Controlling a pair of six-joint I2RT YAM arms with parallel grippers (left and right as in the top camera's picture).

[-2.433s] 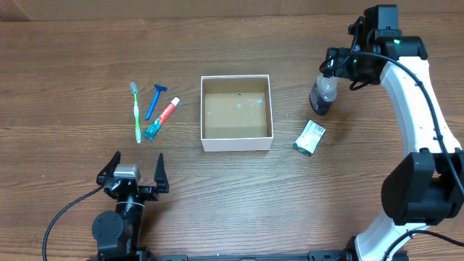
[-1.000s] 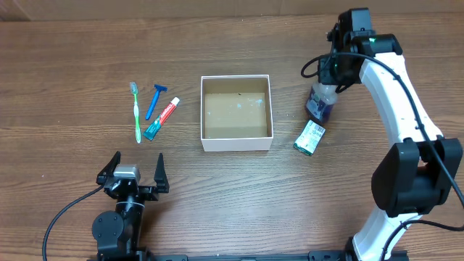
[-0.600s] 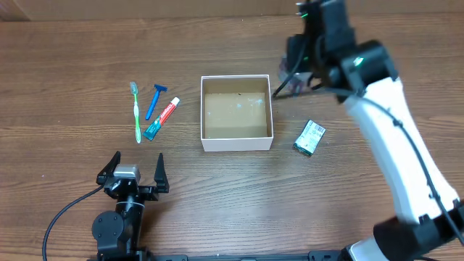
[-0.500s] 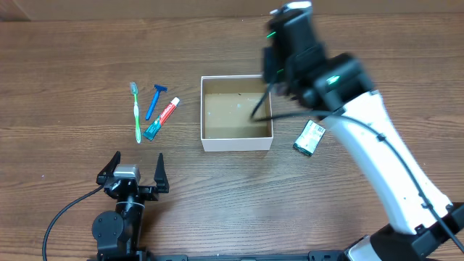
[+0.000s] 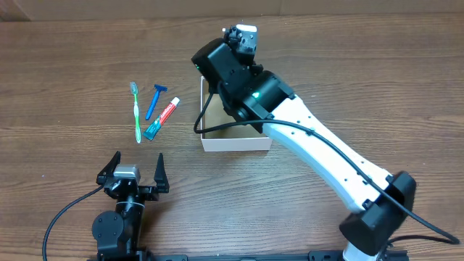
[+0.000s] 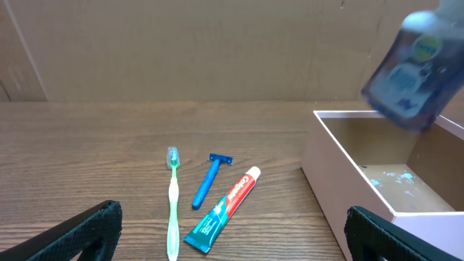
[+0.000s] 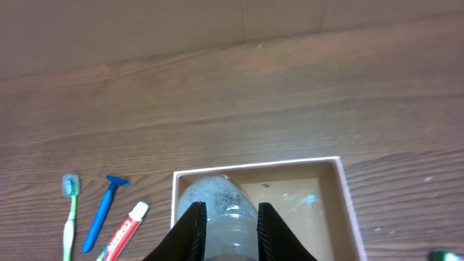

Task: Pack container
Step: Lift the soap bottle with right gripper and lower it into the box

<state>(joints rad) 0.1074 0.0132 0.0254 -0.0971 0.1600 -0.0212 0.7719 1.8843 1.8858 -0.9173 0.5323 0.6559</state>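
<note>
I need to lower my right gripper toward the bottom inside the container, by the container's side nearest the toothpaste tube, and open it, since the bottle (image 7: 217,199) still hangs above the container's rim.
The container (image 5: 235,142), a white-walled box with a tan inside, sits mid-table, and my right arm (image 5: 254,94) reaches over it and covers most of it. My right gripper (image 7: 226,217) is shut on the neck of a clear bottle (image 7: 217,199) that hangs over the container's (image 7: 304,199) left half. From the left wrist the bottle (image 6: 417,69) shows blurred and bluish, in the air above the container's rim (image 6: 355,167). My left gripper (image 5: 136,174) rests open near the front edge, nothing between its fingers (image 6: 80,232).
Left of the container lie a green toothbrush (image 5: 137,112), a blue razor (image 5: 154,100) and a toothpaste tube (image 5: 161,118). The left wrist view shows the same toothbrush (image 6: 172,199), razor (image 6: 210,180) and tube (image 6: 225,210) on the wood ahead.
My right arm has swung left with the bottle, from right of the container to above it. The left arm has not moved.
</note>
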